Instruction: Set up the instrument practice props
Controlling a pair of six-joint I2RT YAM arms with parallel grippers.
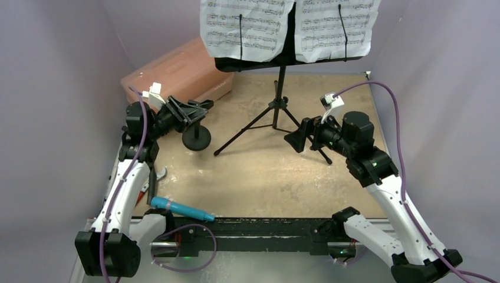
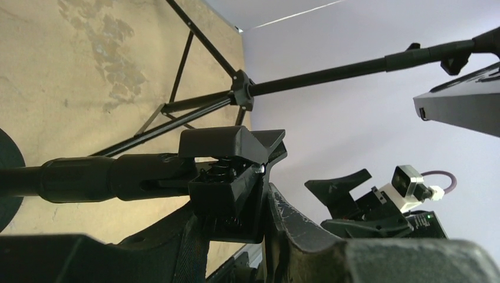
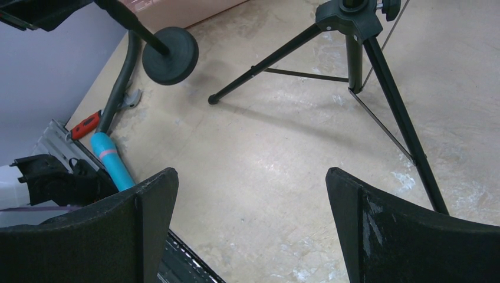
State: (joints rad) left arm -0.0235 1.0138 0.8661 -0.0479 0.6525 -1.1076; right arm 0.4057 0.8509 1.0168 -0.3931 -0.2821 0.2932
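Note:
My left gripper carries the mic stand back and to its right in the top view to open table before the tripod (image 1: 255, 165) next and releases the clip.
The black tripod music stand (image 1: 280, 88) is upright at the back centre. Two white sheet-music pages (image 1: 244, 26) (image 1: 336, 26) rest on its desk. The small mic stand (image 1: 196, 138) is held up off the table, left of the tripod. My left gripper (image 1: 187, 111) is shut on the clip at its top (image 2: 233, 177). The cyan-blue microphone (image 1: 180, 209) lies flat near the front edge, by the left arm. My right gripper (image 1: 295, 138) hangs open and holds nothing, just right of the tripod's legs (image 3: 354, 23), with bare table between its fingers (image 3: 153, 200).
A pink translucent box (image 1: 177, 73) stands at the back left, behind the mic stand. A red-handled tool (image 3: 85, 125) lies at the left edge near the microphone (image 3: 112, 162). The tripod's legs spread across the middle of the table (image 1: 259, 171).

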